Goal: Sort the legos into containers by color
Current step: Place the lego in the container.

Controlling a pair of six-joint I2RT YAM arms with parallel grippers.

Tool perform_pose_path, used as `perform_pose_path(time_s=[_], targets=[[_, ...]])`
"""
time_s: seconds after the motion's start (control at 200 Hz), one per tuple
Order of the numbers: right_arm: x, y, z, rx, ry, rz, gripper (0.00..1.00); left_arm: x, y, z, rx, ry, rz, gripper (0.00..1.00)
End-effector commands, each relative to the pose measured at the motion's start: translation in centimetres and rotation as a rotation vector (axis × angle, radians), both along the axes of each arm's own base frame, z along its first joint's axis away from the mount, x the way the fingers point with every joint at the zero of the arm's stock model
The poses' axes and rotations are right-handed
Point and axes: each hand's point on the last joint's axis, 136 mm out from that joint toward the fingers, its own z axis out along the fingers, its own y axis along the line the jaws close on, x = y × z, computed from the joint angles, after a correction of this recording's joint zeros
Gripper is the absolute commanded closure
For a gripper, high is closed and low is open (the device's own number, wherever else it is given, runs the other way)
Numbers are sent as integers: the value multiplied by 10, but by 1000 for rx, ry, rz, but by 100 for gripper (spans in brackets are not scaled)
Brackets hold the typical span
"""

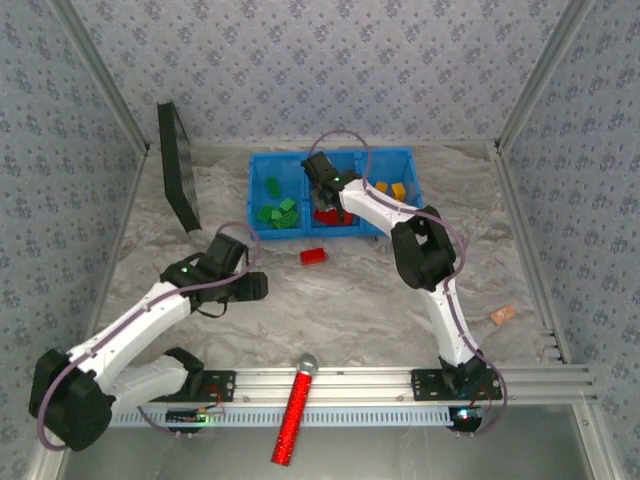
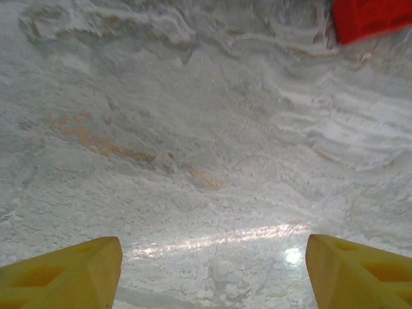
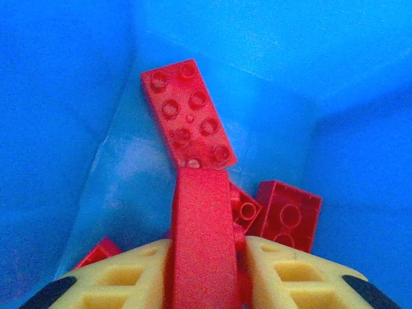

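I will move my left gripper outward and turn its open fingers to straddle the long sides of the red lego (image 2: 378, 17), because it lies outward, its length across them.
The blue tray (image 1: 385, 152) stands at the back centre, with green legos (image 1: 278, 212) in its left compartment, red ones (image 1: 327, 216) in the middle and orange ones (image 1: 390, 188) on the right. My right gripper (image 1: 322, 186) hangs in the middle compartment. In the right wrist view this gripper (image 3: 203, 261) is shut on a red brick (image 3: 199, 212) just above several loose red bricks (image 3: 188, 116) on the blue floor (image 3: 129, 174). One red brick (image 1: 313, 256) lies on the table in front of the tray. My left gripper (image 1: 256, 287) is open left of it, low over bare table, that brick (image 2: 373, 18) ahead to its right.
A flat black panel (image 1: 178, 165) leans at the back left. A red glittery cylinder (image 1: 293, 415) lies across the aluminium rail (image 1: 360, 380) at the near edge. A small tan scrap (image 1: 502, 316) sits at the right. Patterned walls close in three sides.
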Motion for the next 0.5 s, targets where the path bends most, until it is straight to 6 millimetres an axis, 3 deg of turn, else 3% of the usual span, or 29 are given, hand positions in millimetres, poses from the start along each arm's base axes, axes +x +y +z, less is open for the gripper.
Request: perform_pose_path(time_s=[0.0, 0.15, 0.24, 0.495], targets=[[9, 0, 9, -1, -18, -1, 63, -1, -10, -2, 41, 15, -72, 25], [9, 0, 9, -4, -11, 0, 54, 6, -26, -4, 54, 12, -116, 24], [8, 0, 18, 4, -20, 3, 52, 20, -39, -2, 44, -26, -129, 24], [-2, -7, 59, 31, -62, 25, 47, 55, -88, -7, 184, -134, -416, 23]])
